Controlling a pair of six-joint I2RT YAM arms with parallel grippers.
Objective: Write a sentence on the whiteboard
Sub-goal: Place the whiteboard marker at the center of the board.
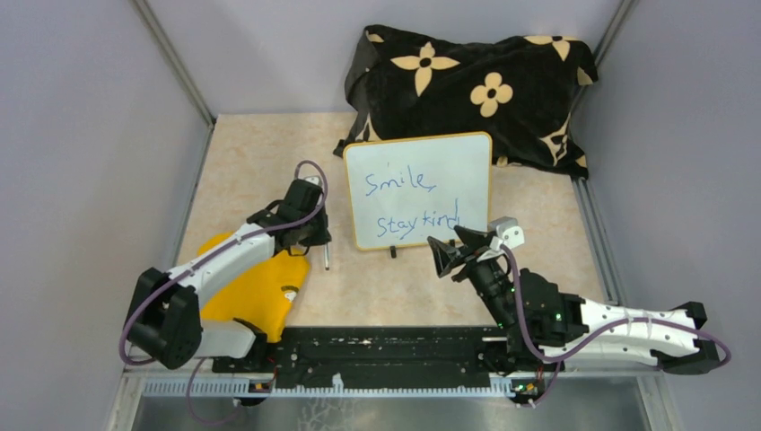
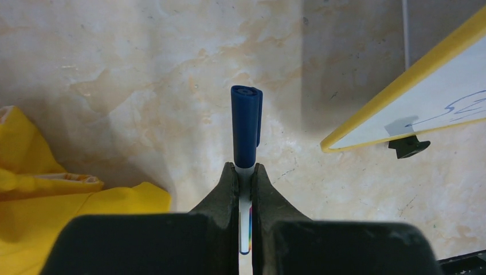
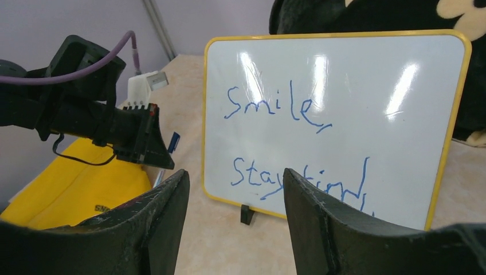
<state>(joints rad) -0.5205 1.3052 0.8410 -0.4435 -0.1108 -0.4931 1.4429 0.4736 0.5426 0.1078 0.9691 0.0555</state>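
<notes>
Next, my left gripper moves down and slightly toward the whiteboard (image 1: pixel 420 189), to lay the white marker on the tabletop.
The whiteboard (image 1: pixel 420 189) stands upright on two small black feet at mid table, yellow rimmed, with "Smile, Stay kind" in blue on it. It also shows in the right wrist view (image 3: pixel 335 123) and its corner in the left wrist view (image 2: pixel 412 103). My left gripper (image 1: pixel 321 241) is shut on a white marker with a blue cap (image 2: pixel 246 129), cap on, held just above the table left of the board. My right gripper (image 1: pixel 446 254) is open and empty, just in front of the board's lower right part; its fingers (image 3: pixel 166 212) frame the board's foot.
A yellow cloth (image 1: pixel 260 287) lies under my left arm at the near left. A black flowered cloth (image 1: pixel 476 85) is bunched behind the board. Metal frame posts and grey walls close in the table on both sides. A black rail (image 1: pixel 386 355) runs along the near edge.
</notes>
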